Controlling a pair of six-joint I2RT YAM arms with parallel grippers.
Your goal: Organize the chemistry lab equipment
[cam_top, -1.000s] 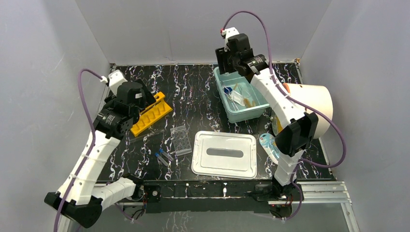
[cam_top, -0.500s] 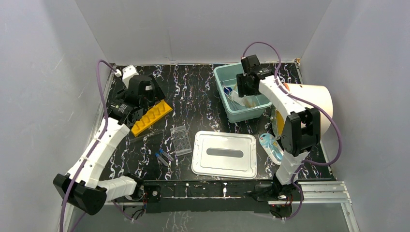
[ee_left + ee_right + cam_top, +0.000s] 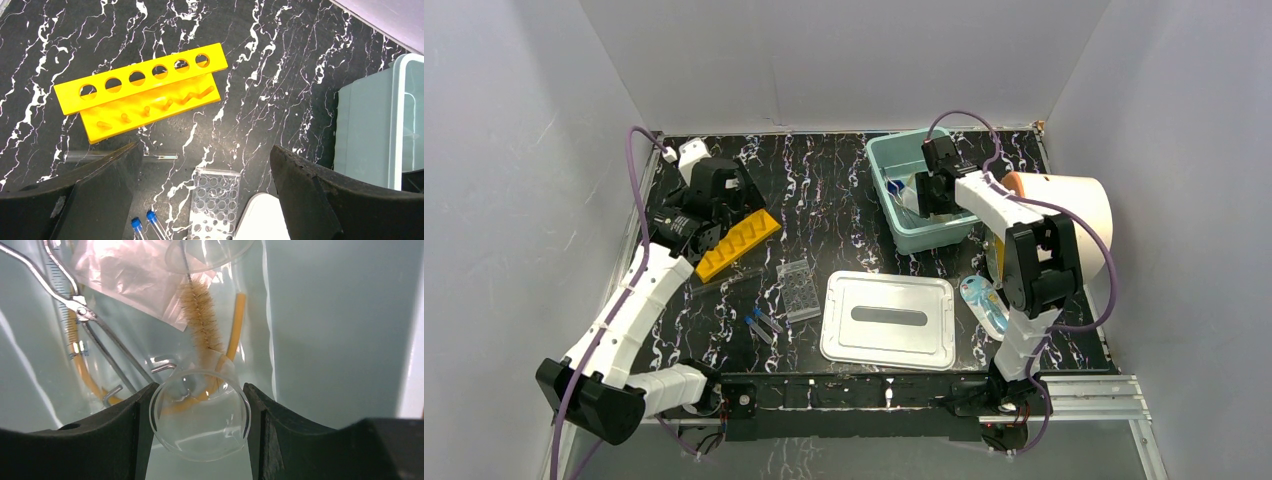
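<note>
The right gripper lowers the beaker slightly toward the bin's bottom next, above the amber tubing, then opens its fingers.
My right gripper (image 3: 199, 386) is down inside the teal bin (image 3: 886, 208), shut on a clear beaker (image 3: 200, 415) whose wall touches both fingers. Beyond the beaker lie a bristle brush (image 3: 202, 325), amber tubing (image 3: 237, 325) and metal forceps (image 3: 100, 335). My left gripper (image 3: 204, 148) hangs wide open above the table with nothing between its fingers. Below it are the yellow holed rack (image 3: 140, 90), a bare clear tube (image 3: 160, 156), the clear well plate (image 3: 215, 200) and two blue-capped tubes (image 3: 142, 225). From above, the rack (image 3: 736, 240) sits at the left and the well plate (image 3: 799, 290) near the middle.
A white bin lid (image 3: 889, 318) lies flat at the front centre. A big white roll (image 3: 1064, 215) rests on its side at the right edge, with a small packet (image 3: 982, 303) in front of it. A clear plastic bag (image 3: 130, 275) lies in the bin.
My right arm has come down from above the bin into it, still holding the beaker. My left arm shifted toward the back right over the rack, then stayed still.
</note>
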